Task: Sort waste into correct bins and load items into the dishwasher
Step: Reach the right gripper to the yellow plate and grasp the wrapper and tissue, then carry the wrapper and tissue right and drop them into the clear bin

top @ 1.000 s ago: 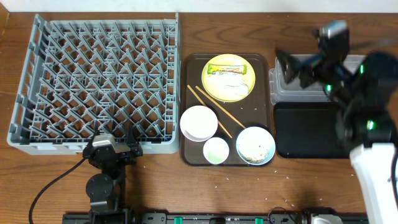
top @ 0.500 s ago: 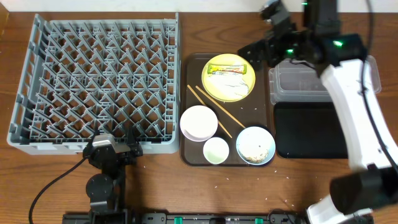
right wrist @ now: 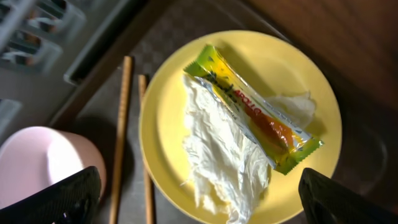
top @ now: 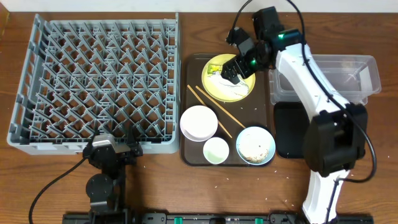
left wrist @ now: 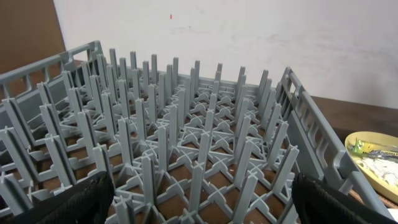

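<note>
The yellow-green wrapper lies on top of the napkin (right wrist: 217,155), uncovered and below my open fingers. The right gripper comes down onto its printed middle (right wrist: 250,111) next and closes.
My right gripper (top: 236,68) hangs open over the yellow plate (right wrist: 298,74) at the back of the brown tray (top: 186,93). A yellow-green wrapper (right wrist: 255,109) lies across a crumpled white napkin (right wrist: 217,155) on that plate, and the gripper (right wrist: 199,186) has both black fingers wide of them. Chopsticks (top: 214,112) lie slanted beside the plate. Nearer the front stand a white bowl (top: 199,122), a small cup (top: 216,150) and a blue bowl (top: 255,145) holding rice. My left gripper (top: 114,138) rests open at the front edge of the grey dish rack (top: 96,81), empty (left wrist: 202,196).
A clear tub (top: 348,74) and a black tray (top: 292,130) sit right of the brown tray. The right arm's white link (top: 311,74) crosses above the tub's left end. Loose rice grains dot the table in front.
The right arm has swung left from above the clear tub to above the yellow plate. The left arm has not moved.
</note>
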You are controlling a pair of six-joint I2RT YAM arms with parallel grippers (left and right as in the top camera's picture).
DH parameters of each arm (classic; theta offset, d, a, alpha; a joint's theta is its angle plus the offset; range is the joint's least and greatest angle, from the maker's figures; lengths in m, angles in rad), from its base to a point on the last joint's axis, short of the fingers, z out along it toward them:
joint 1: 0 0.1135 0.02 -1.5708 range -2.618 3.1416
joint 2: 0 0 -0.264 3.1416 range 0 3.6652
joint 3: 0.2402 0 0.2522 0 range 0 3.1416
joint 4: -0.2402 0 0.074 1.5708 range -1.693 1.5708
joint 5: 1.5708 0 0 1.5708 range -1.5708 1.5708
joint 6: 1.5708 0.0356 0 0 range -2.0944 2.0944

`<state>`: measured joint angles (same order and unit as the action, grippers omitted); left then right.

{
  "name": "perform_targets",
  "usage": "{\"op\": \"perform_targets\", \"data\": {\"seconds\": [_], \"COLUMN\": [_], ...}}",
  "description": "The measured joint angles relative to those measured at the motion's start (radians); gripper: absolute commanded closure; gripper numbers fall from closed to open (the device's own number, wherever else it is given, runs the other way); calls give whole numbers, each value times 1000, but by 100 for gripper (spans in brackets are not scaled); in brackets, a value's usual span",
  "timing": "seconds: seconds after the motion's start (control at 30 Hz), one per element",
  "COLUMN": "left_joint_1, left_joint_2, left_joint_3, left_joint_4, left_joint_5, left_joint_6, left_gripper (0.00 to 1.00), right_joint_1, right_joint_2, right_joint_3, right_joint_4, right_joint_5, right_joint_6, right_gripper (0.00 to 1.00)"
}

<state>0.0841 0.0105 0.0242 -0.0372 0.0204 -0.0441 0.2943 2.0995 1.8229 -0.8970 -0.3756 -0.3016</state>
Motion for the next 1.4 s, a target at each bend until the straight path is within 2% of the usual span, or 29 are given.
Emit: {"op": "perform_targets", "data": {"seconds": [0.47,0.7,0.8,0.93,0.97,1.03,1.07,1.17,1.2,1.4], "left_joint_1": [0,0,0,0,0,0,0,0,0,0], "left_joint_2": [0,0,0,0,0,0,0,0,0,0], "left_joint_3": [0,0,0,0,0,0,0,0,0,0], "left_joint_4": [0,0,0,0,0,0,0,0,0,0], "left_joint_5": [0,0,0,0,0,0,0,0,0,0], "left_joint_6": [0,0,0,0,0,0,0,0,0,0], "left_gripper": [8,8,8,8,8,8,8,8,8,8], "right_joint_1": [8,9,9,9,9,10,11,13,13,33], "right_joint_2": [166,206,219,231,231,231,231,231,231,233], "right_joint_3": [2,2,3,16,18,23,23,24,24,24], "right_joint_4": [185,194,158,80,70,40,35,26,26,32], "right_joint_5": [62,95,100,101,102,103,104,110,117,172], "right_joint_6": [-124,-152,-155,-161,-164,-166,-164,-148,-140,-25], "right_gripper": [1,1,5,20,27,46,51,91,99,99]}}
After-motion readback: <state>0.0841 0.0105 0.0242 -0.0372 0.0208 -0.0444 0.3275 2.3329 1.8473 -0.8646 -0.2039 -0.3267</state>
